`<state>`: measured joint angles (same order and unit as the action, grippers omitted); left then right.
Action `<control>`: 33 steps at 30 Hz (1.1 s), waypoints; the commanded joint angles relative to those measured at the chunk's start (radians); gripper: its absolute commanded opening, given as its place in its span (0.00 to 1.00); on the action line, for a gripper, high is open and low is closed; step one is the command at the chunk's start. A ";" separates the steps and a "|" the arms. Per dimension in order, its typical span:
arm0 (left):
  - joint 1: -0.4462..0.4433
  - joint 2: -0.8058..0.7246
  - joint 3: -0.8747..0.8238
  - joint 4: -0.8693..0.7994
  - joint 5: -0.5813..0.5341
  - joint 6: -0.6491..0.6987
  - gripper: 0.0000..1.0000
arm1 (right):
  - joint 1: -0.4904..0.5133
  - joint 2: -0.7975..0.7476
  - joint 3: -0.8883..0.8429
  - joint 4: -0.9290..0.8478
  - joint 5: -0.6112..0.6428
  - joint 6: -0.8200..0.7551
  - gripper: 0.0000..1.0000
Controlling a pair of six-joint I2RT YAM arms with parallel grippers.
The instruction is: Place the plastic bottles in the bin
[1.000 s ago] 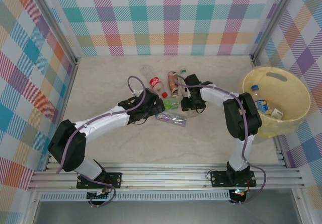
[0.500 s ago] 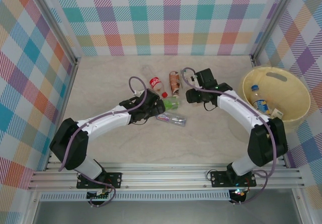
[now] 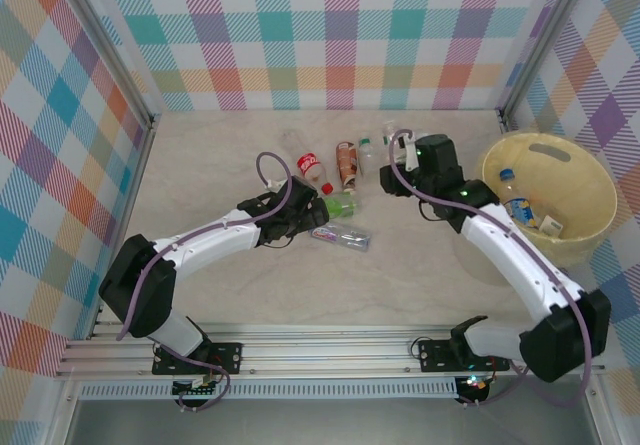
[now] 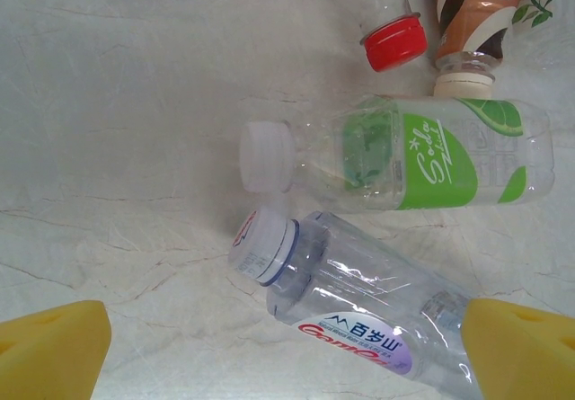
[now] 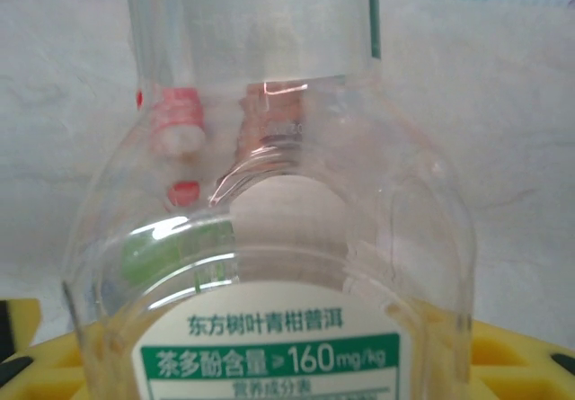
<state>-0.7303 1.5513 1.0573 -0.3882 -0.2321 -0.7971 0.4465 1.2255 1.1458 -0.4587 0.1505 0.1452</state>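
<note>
The clear bottle is in my right gripper beside the pale-yellow bin and should go over the bin's opening (image 3: 548, 187) for release.
My left gripper (image 3: 314, 215) (image 4: 286, 357) hangs open over the pile, its yellow fingertips (image 4: 52, 351) on either side of a lying clear bottle with a purple-white label (image 4: 359, 297) (image 3: 341, 235). Just beyond lies a green-label bottle (image 4: 409, 153) (image 3: 340, 205), then a red-label bottle (image 3: 308, 162) with a red cap (image 4: 395, 42) and a brown-label bottle (image 3: 346, 163) (image 4: 476, 9). My right gripper (image 3: 402, 150) (image 5: 269, 377) is shut on a clear bottle with a green-and-white label (image 5: 269, 238) (image 3: 392, 135), held above the table left of the pale-yellow bin (image 3: 590, 180).
Two bottles (image 3: 516, 205) lie inside the bin at its left side. The bin sits against the right checked wall. Bare table stretches left of the pile and in front of both arms.
My right arm has lifted a bottle from the pile and swung it back and to the right, toward the bin. The left arm and the bottles under it have stayed put.
</note>
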 commanded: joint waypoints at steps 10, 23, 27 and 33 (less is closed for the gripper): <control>0.010 0.004 0.006 0.029 0.013 -0.011 1.00 | -0.164 -0.083 0.262 -0.232 -0.089 -0.042 0.42; 0.013 0.028 0.029 0.031 0.035 -0.003 1.00 | -0.574 -0.103 0.482 -0.539 -0.285 -0.099 0.43; 0.013 0.030 0.032 0.024 0.040 -0.001 1.00 | -0.724 -0.103 0.506 -0.565 -0.338 -0.089 0.43; 0.016 0.031 0.036 0.017 0.037 0.003 1.00 | -0.850 -0.082 0.522 -0.647 -0.299 -0.088 0.45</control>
<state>-0.7277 1.5776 1.0592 -0.3618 -0.1993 -0.7967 -0.3775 1.1282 1.6333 -1.0332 -0.1463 0.0662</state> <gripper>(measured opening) 0.999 0.559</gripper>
